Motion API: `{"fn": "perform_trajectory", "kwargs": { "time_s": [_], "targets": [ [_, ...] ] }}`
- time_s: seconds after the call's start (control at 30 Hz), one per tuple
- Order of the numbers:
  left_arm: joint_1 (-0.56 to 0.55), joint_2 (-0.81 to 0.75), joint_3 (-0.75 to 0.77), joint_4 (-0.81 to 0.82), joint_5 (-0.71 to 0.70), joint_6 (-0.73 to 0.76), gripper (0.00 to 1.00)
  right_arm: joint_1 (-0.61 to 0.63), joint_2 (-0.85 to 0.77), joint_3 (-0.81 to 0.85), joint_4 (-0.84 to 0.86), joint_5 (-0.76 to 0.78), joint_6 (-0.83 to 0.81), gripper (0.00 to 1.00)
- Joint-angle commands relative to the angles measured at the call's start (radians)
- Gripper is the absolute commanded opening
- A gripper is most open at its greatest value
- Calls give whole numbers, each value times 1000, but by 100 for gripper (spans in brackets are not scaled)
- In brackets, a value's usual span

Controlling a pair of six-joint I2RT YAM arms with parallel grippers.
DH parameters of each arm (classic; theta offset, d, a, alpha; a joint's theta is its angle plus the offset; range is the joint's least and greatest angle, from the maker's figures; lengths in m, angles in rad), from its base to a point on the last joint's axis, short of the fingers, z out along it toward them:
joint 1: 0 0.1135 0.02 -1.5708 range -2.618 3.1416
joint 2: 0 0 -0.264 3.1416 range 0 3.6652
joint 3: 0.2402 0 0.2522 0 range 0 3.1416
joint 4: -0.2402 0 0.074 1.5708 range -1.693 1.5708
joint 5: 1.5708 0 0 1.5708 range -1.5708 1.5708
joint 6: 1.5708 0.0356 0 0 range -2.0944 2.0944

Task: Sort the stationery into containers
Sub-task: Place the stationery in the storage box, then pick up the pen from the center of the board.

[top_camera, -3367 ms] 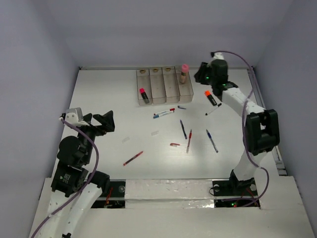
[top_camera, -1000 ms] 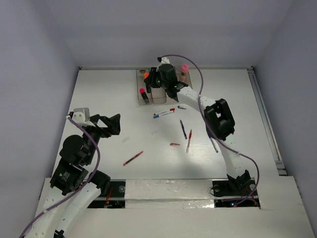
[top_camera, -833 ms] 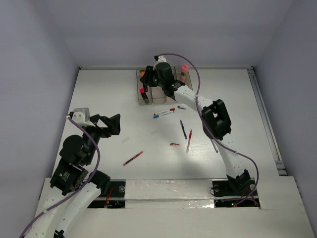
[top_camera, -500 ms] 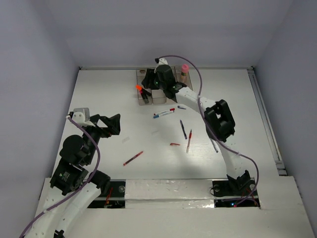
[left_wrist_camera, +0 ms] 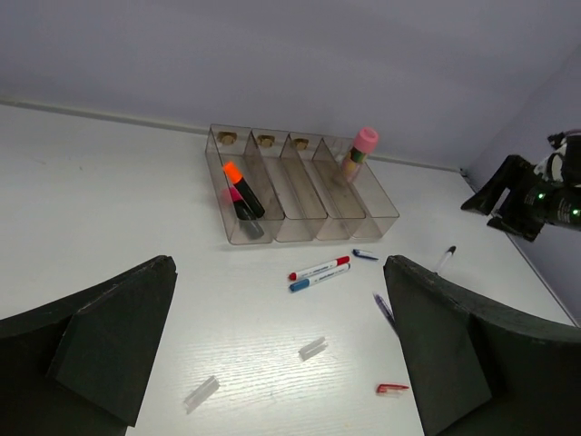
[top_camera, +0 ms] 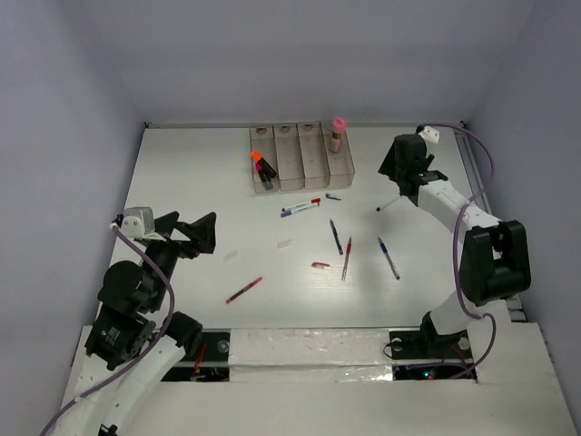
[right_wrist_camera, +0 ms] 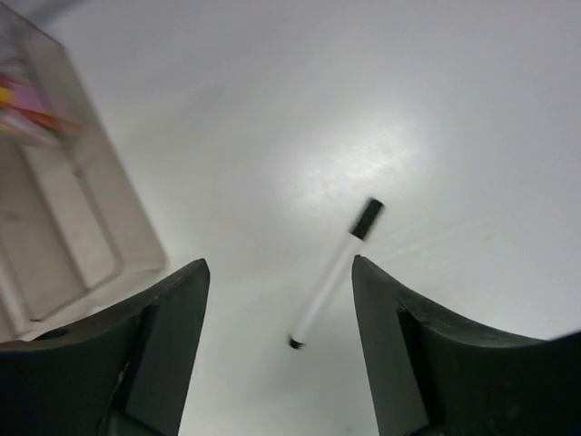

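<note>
My right gripper should next go down to the marker's white body, just beside its black cap, because the white marker lies below my open fingers.
The containers stand in a row at the back of the table. An orange-capped highlighter leans in the leftmost bin beside a pink-capped one, and the glue stick stands in the rightmost bin. My right gripper hangs open and empty above the white marker. In the right wrist view the white marker lies between the fingers of the right gripper, nearer the right one. My left gripper is wide open at the near left, holding nothing.
Two markers with red and blue caps lie below the bins. Blue pens and red pens are scattered mid-table, with a red cap, a blue cap and clear caps.
The right gripper opened and let go of the orange highlighter in the leftmost bin, then swung far right to above the white marker. The left arm shifted slightly.
</note>
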State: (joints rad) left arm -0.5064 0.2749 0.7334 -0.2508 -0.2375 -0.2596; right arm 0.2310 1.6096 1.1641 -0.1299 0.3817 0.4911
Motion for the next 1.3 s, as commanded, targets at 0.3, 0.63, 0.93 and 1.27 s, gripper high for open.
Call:
{"fn": "perform_trajectory", "kwargs": {
  "time_s": [0.3,0.63,0.93,1.27],
  "targets": [
    [-24,-36,-3,38,0,2,99,-90,211,71,-214,42,10,72],
    [-24,-26,-2,41,-3,3,99,-110,394,232,-323,-52,-19,42],
    [-24,-23,-2,38,-13,2,99,-139,420,230,-356,-115,-25,21],
    [-24,-11,-2,36,-16,2,99,-148,284,160,-199,-118,-75,0]
  ]
}}
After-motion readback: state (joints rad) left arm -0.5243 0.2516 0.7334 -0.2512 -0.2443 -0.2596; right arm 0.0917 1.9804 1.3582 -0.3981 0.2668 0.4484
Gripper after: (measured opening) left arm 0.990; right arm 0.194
